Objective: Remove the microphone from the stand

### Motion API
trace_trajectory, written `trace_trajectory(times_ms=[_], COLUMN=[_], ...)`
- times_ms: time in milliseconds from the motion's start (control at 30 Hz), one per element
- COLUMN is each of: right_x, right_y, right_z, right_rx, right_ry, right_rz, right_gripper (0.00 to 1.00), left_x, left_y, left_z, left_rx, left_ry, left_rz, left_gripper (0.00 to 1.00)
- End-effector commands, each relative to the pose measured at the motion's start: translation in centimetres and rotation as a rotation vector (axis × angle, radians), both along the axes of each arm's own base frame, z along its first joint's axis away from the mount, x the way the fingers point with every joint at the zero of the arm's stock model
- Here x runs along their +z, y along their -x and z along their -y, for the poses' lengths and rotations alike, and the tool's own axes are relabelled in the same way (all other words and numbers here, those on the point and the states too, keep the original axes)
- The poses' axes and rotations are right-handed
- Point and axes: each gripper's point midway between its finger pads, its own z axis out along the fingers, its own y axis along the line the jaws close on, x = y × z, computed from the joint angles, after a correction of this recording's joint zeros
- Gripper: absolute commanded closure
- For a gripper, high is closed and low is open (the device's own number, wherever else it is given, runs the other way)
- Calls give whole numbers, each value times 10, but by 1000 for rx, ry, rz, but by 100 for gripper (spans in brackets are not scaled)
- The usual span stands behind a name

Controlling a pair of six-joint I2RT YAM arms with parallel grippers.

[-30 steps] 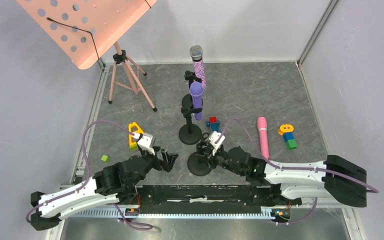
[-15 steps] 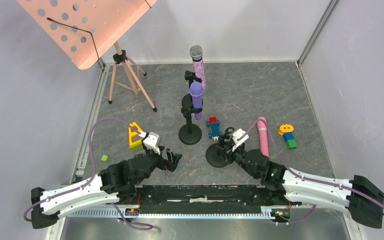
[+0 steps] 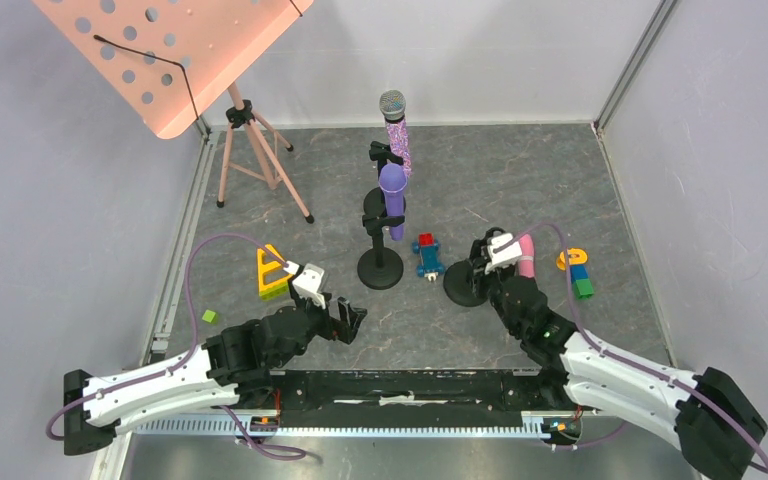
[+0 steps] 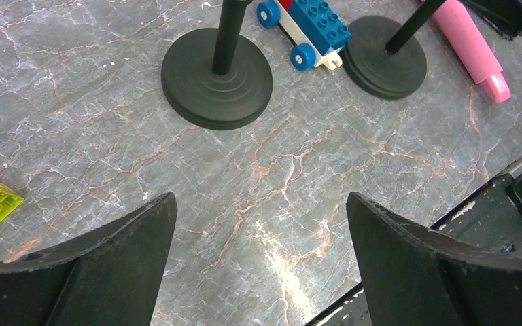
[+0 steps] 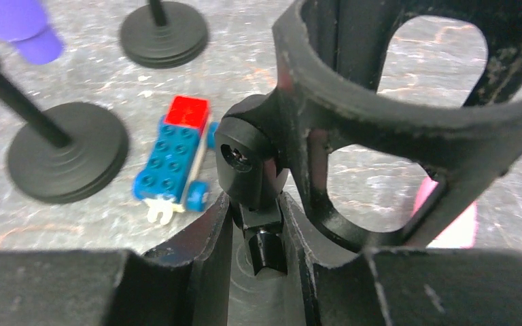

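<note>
The stand's clip (image 5: 380, 129) is empty, so my right gripper will next move the stand's post outward beside the toy car, then open.
A purple microphone (image 3: 391, 198) stands in the clip of a black stand (image 3: 380, 268). A glittery microphone with a grey head (image 3: 394, 128) stands in a second stand behind it. A pink microphone (image 3: 526, 262) lies flat on the table and also shows in the left wrist view (image 4: 467, 42). My right gripper (image 3: 488, 264) is shut on the post (image 5: 262, 234) of a third stand (image 3: 463, 288). That stand's clip (image 5: 380, 129) is empty. My left gripper (image 3: 346, 322) is open and empty over bare table (image 4: 262, 224), in front of the purple microphone's stand (image 4: 216, 75).
A blue and red toy car (image 3: 426, 255) lies between the two front stand bases. A yellow brick (image 3: 272, 272) and a small green block (image 3: 208, 316) lie at the left. Stacked bricks (image 3: 576, 270) lie at the right. A pink music stand (image 3: 170, 50) stands at the back left.
My right gripper has dragged the empty stand right and away from me, up beside the pink microphone. My left gripper has crept slightly right and stays open.
</note>
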Motion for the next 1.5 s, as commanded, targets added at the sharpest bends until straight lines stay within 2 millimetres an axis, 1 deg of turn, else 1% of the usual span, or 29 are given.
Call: trace_trajectory(times_ms=[0, 100, 167, 200, 267, 367, 467, 533, 600, 700, 767, 867, 900, 1033, 1100, 1167, 1267, 1333, 1400, 1467], right_x=[40, 48, 53, 51, 49, 46, 44, 43, 38, 33, 29, 33, 38, 38, 34, 26, 12, 9, 11, 13], right_y=[-33, -52, -65, -71, -83, -93, -97, -94, -90, -83, -76, -63, -59, -49, -42, -33, -19, -11, -9, -6], right_z=[17, 22, 22, 21, 26, 24, 21, 16, 15, 11, 11, 9, 7, 7, 6, 6, 6, 4, 6, 6], right_rx=[-93, -117, -112, -105, -117, -90, -70, -39, -23, 2, 11, 39, 61, 74, 91, 107, 136, 157, 150, 159], right_ry=[-33, -47, -65, -69, -92, -109, -108, -106, -108, -99, -107, -138, -147, -132, -119, -108, -110, -110, -116, -131], right_rz=[116, 138, 146, 143, 149, 141, 141, 132, 110, 43, 2, -18, -14, -94, -135, -180, -227, -242, -241, -234], right_gripper=[77, 77, 77, 76, 76, 74, 66, 56, 45, 36, 33, 27, 26, 22, 22, 20, 19, 19, 18, 18], left_x=[19, 21, 22, 22, 25, 28, 28, 25, 24, 27, 40, 58, 65, 85, 95, 101, 102, 94, 84, 83], left_y=[-5, -5, -6, -7, -10, -15, -22, -28, -37, -45, -58, -78, -84, -106, -116, -120, -127, -132, -137, -142], left_z=[5, 5, 6, 6, 9, 15, 23, 32, 34, 36, 35, 35, 36, 49, 55, 61, 63, 63, 64, 66], left_rx=[-5, -5, -7, -5, -5, -5, -15, -42, -52, -100, -97, -110, -117, -164, -182, -213, -225, -225, -222, -224], left_ry=[32, 33, 33, 35, 39, 44, 6, -12, -11, 3, 34, 71, 72, 70, 78, 70, 59, 36, 19, 28], left_rz=[47, 53, 62, 70, 85, 110, 106, 87, 65, 39, 63, 97, 117, 171, 203, 232, 260, 258, 255, 275], left_gripper=[0, 0, 0, 0, 0, 0, 0, 0, 0, 0, 0, 0, 0, 0, 0, 0, 0, 0, 0, 0])
